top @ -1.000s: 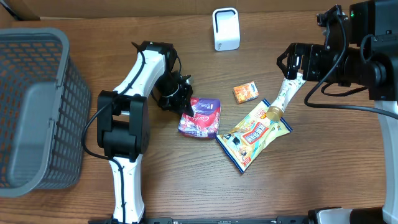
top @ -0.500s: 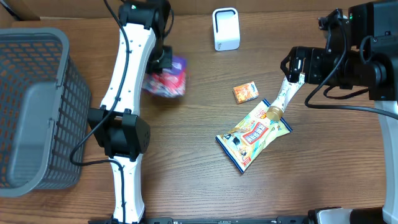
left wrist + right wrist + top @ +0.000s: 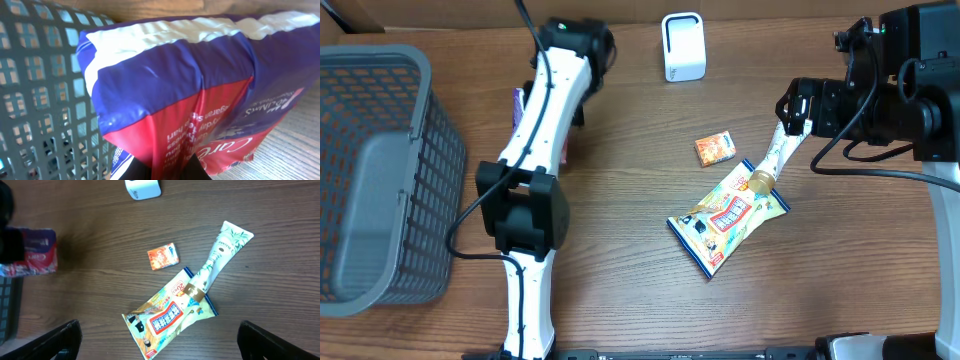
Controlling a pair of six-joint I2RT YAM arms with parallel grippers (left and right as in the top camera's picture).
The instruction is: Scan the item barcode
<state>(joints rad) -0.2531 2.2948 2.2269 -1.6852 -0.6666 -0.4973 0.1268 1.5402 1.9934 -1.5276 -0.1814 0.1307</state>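
I'll next swing my left gripper away from the basket, down toward the snack bag, onto the wood between them, where the packet fits.
My left gripper is shut on a purple, red and white packet, which fills the left wrist view. From overhead only a purple strip of the packet shows beside the left arm, close to the basket. The right wrist view has the packet at its far left. A white scanner stands at the back of the table. My right gripper hangs open and empty above the snack bag, and from overhead the right gripper sits at the right.
A grey mesh basket fills the left side, right behind the packet in the left wrist view. A small orange box, a white-green tube and a yellow snack bag lie right of centre.
The left arm lifted the packet off the middle of the table, carried it toward the back, then swung it left next to the basket. The right arm barely moved.
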